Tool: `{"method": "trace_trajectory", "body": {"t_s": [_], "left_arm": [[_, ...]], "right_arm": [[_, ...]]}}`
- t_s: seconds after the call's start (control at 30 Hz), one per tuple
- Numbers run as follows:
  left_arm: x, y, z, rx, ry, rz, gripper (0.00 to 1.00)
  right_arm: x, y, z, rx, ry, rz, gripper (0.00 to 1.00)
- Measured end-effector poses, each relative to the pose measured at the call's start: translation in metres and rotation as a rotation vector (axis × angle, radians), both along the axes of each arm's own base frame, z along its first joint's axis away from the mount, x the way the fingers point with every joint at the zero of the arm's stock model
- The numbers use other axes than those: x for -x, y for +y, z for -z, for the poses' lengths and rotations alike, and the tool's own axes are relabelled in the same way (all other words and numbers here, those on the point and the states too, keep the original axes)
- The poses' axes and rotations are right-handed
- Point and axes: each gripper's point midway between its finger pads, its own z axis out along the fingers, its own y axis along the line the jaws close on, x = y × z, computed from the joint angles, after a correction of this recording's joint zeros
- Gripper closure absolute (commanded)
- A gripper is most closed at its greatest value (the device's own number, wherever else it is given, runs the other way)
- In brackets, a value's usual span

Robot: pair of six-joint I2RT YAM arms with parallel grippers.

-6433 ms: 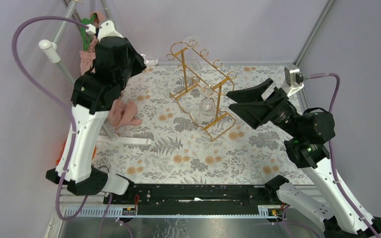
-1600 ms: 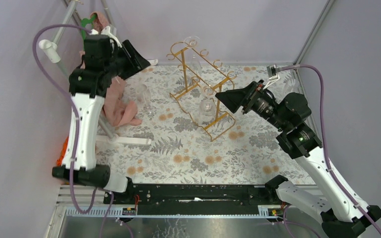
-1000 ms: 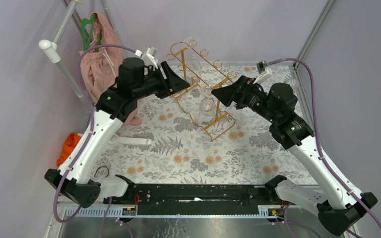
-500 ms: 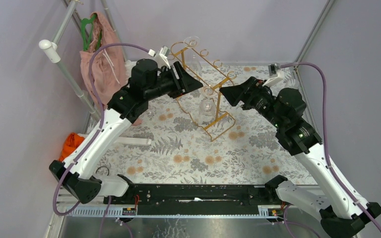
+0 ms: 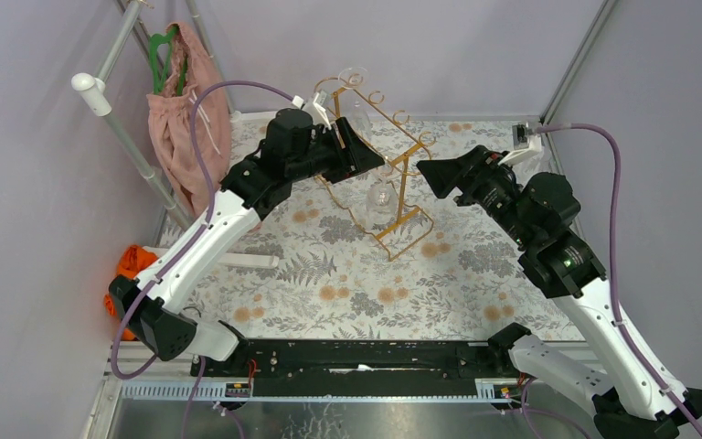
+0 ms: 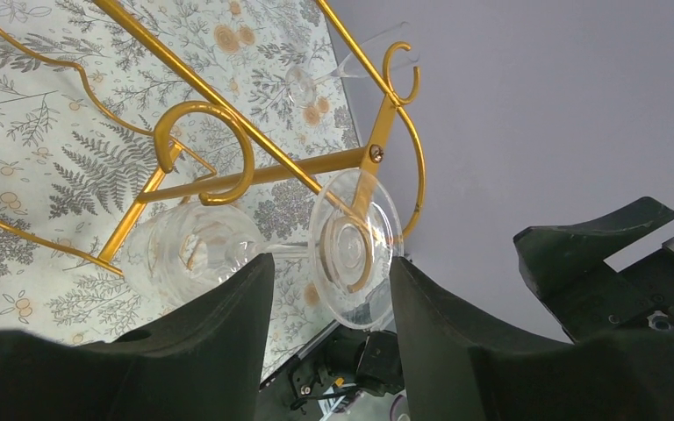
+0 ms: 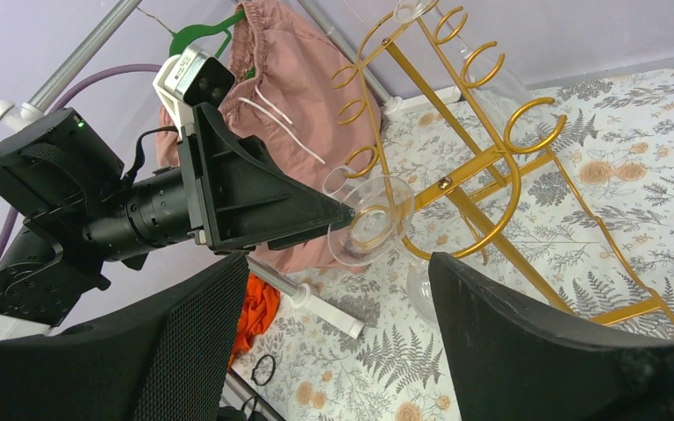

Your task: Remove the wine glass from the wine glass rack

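Observation:
My left gripper has the hanging wine glass's foot (image 6: 354, 274) between its fingers, so next it should move a little farther onto the foot's rim and close across the foot's sides.
The gold wire wine glass rack (image 5: 409, 151) stands mid-table, also in the left wrist view (image 6: 254, 175) and the right wrist view (image 7: 483, 162). A clear wine glass (image 5: 380, 197) hangs upside down from its near end, foot (image 6: 355, 246) caught in a loop, bowl (image 6: 193, 254) below. My left gripper (image 5: 366, 155) is open, and its fingertips (image 6: 332, 263) flank the glass's foot and stem without closing on them. My right gripper (image 5: 434, 174) hangs open just right of the rack, nothing between its fingers (image 7: 184, 351).
A second glass (image 5: 354, 75) hangs at the rack's far end. A pink garment (image 5: 187, 119) on a green hanger drapes from the clothes stand at the back left; its white foot (image 5: 238, 261) lies on the floral cloth. An orange cloth (image 5: 128, 261) sits at the left edge.
My left arm has swung right from the clothes stand to the rack, bringing its open fingers to the hanging glass's foot. My right gripper has drawn back a little to the right.

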Motion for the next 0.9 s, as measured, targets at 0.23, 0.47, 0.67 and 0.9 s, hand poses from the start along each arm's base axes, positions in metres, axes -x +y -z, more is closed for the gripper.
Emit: {"method": "trace_trajectory", "body": {"t_s": [0.23, 0.47, 0.67, 0.9], "left_arm": [[-0.004, -0.004, -0.001, 0.014, -0.007, -0.002, 0.54], [-0.007, -0.006, -0.001, 0.020, -0.008, -0.004, 0.61], [-0.008, -0.006, -0.001, 0.019, -0.009, -0.008, 0.70], [-0.009, -0.006, 0.005, 0.015, -0.003, -0.011, 0.80]], "right_arm": [[0.000, 0.000, 0.006, 0.009, 0.006, 0.002, 0.17], [-0.001, -0.001, 0.009, 0.014, 0.010, 0.008, 0.18], [-0.001, -0.002, 0.009, 0.014, 0.010, 0.009, 0.18], [-0.001, -0.001, 0.012, 0.016, 0.014, 0.009, 0.18]]}}
